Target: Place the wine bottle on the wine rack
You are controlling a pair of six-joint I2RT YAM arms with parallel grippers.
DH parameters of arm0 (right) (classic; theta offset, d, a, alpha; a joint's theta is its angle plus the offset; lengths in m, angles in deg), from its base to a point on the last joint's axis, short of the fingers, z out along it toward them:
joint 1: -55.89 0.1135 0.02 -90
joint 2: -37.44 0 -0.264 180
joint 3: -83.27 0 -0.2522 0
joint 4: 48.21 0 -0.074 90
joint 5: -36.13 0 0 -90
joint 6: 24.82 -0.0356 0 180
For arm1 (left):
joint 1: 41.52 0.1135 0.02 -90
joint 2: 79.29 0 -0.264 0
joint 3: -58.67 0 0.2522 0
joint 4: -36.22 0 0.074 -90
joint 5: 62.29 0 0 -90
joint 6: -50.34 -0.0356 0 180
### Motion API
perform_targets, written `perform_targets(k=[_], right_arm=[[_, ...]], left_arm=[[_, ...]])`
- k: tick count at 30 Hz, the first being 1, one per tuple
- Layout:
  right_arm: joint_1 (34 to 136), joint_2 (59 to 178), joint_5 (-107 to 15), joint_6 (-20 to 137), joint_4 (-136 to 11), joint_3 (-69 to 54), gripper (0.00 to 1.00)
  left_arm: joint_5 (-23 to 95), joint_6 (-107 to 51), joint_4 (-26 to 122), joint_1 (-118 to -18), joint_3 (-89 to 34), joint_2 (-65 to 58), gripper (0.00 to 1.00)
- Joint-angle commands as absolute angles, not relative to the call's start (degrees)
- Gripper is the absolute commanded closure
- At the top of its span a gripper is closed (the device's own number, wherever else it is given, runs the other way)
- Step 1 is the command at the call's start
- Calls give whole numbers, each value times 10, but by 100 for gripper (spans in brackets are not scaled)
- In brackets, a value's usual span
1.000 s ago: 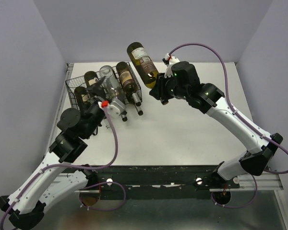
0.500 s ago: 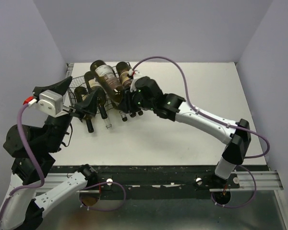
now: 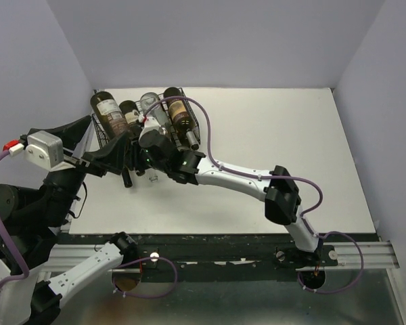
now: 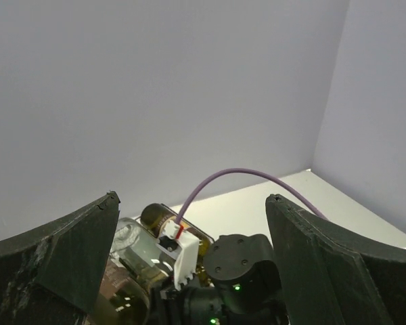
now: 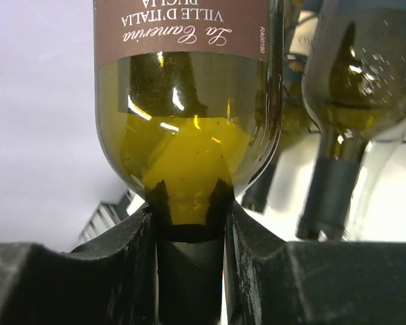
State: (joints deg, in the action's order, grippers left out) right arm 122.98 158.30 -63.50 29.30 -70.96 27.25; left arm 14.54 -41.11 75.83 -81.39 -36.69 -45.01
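The bottle comes down to the left in the top view, toward the rack's unfilled end (image 3: 101, 135) next, and my right gripper releases it there.
The wine bottle (image 3: 110, 114), green glass with a brown label, hangs tilted over the left end of the black wire wine rack (image 3: 184, 91). My right gripper (image 3: 128, 149) is shut on its neck. In the right wrist view the neck (image 5: 189, 230) sits clamped between the two fingers, with the bottle's body (image 5: 189, 142) rising above them. My left gripper (image 3: 98, 139) is raised at the left of the rack, open and holding nothing. In the left wrist view the left gripper (image 4: 191, 198) frames the right arm's wrist (image 4: 247, 264) between its wide-apart fingers.
Several more bottles lie in the wine rack, among them a dark one (image 3: 130, 108), a clear one (image 3: 151, 103) and a brown-labelled one (image 3: 178, 113). Lilac walls close in at the back and both sides. The right arm stretches across the table (image 3: 271, 135) from the near right.
My right arm swung left, carrying the bottle from right of the rack to above its left end. My left arm lifted away from the rack and drew back to the left, staying open.
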Motion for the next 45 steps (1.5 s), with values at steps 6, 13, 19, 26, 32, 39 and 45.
perform_targets(k=[6, 13, 19, 26, 32, 39, 45], right_arm=[[1255, 1707, -786, 232, -574, 459, 99], [1262, 1796, -793, 234, -547, 557, 99], [1263, 1844, -805, 234, -534, 599, 99], [1263, 1873, -798, 217, -548, 621, 99], [1262, 1889, -796, 224, -550, 620, 99], [1259, 1905, -781, 228, -555, 618, 99], [1254, 1908, -779, 233, -559, 614, 99]], left_arm=[[149, -362, 876, -816, -392, -505, 1], [167, -350, 897, -816, -371, -539, 1], [162, -362, 880, -816, -345, -555, 1], [152, -377, 858, -816, -313, -561, 1], [150, -392, 859, -816, -311, -559, 1], [137, -411, 858, -816, -288, -571, 1], [129, -411, 854, -815, -276, -584, 1]])
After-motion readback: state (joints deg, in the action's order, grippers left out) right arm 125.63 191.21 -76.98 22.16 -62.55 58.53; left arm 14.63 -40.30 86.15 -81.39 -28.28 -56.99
